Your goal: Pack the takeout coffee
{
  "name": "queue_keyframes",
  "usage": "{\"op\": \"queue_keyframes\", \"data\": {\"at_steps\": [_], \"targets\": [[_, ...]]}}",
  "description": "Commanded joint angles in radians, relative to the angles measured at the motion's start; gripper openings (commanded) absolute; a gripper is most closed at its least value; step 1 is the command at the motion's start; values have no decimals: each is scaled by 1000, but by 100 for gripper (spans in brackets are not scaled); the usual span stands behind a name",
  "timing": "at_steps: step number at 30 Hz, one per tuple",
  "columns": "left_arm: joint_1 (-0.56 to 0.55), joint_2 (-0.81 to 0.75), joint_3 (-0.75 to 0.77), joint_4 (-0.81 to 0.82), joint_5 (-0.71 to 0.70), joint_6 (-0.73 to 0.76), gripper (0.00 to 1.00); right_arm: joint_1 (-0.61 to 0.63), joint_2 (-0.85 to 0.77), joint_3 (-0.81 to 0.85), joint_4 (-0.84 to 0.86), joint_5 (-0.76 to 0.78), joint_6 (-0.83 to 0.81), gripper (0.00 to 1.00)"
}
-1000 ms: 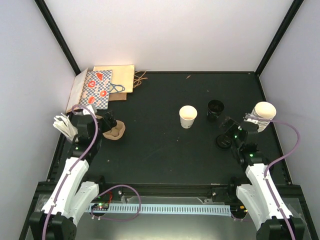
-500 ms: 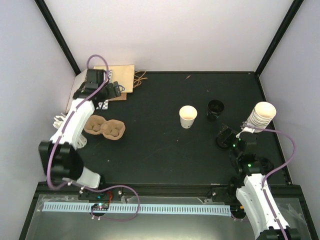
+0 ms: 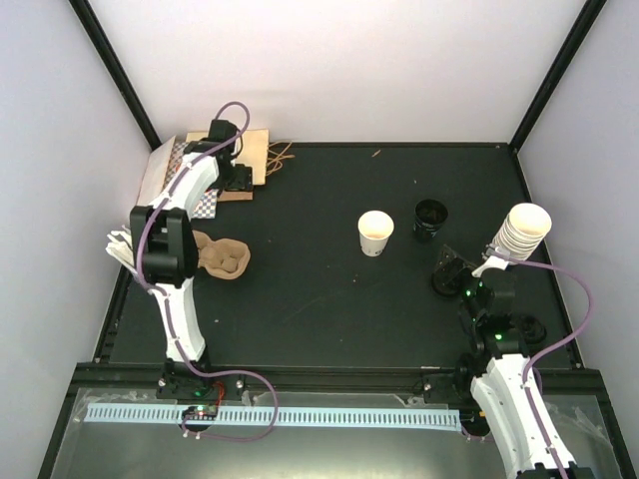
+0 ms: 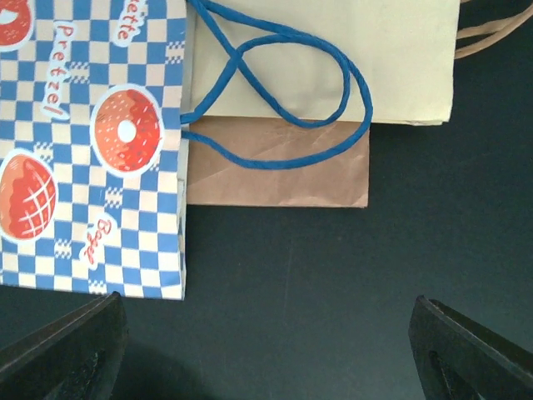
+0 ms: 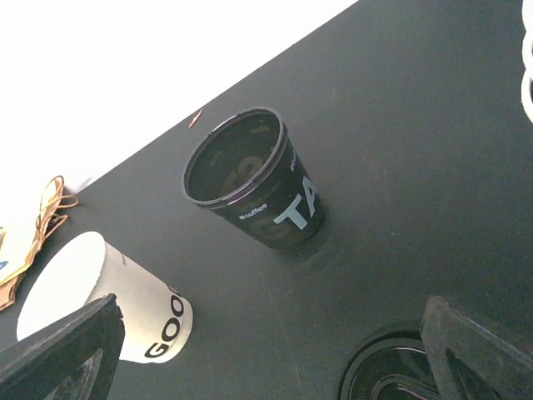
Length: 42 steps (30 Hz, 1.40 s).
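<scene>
I will move my open left gripper outward and down to the blue twisted handles, onto their looped loose end (image 4: pixel 360 100), because the handles stick out clear of the checked bag.
The takeout coffee cup (image 3: pixel 375 233), cream-white with black lettering, stands upright mid-table and shows at the lower left of the right wrist view (image 5: pixel 100 300). A round black lid (image 5: pixel 398 377) lies on the table at that view's bottom edge. My right gripper (image 3: pixel 451 271) hovers open over the lid (image 3: pixel 445 280), right of the cup, with nothing between its fingers (image 5: pixel 62 354). My left gripper (image 3: pixel 233 178) is open above the table just in front of the blue-checked bag (image 4: pixel 92 142), touching nothing.
A black cup (image 3: pixel 430 218) marked "#coffee" stands right of the white cup. A tall cup stack (image 3: pixel 526 228) is at the far right. Cream (image 4: pixel 333 50) and brown (image 4: pixel 275 171) bags lie under the checked bag's blue handles (image 4: pixel 283 100). A pulp cup carrier (image 3: pixel 222 257) sits at left.
My left arm has swung from over the cup carrier out to the bags at the far left corner. The right arm has drawn back a little toward its base.
</scene>
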Motion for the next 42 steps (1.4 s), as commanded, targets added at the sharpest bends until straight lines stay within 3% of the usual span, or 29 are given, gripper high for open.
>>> {"op": "queue_keyframes", "data": {"at_steps": [1,6,13,17,24,30,31,38,42], "targets": [[-1,85,142,-81,-34,82,95,4,-9,-15,30,-20,0,100],[15,197,308,-130,27,124,94,4,-14,-16,27,-22,0,100],[18,269,363,-88,11,205,85,4,-40,-22,25,-23,0,100],[21,301,376,-66,37,253,67,4,-34,-21,28,-23,-2,100],[20,375,421,-58,48,298,70,3,-34,-16,19,-17,-4,100],[20,432,468,-53,-15,300,64,3,-28,-16,22,-16,-5,100],[21,438,473,-47,-22,300,61,3,-28,-16,24,-18,-5,100],[19,416,497,-71,-1,309,3,4,-26,-19,28,-21,-4,100],[12,350,489,-91,-29,300,2,4,-25,-21,33,-21,-1,100]]}}
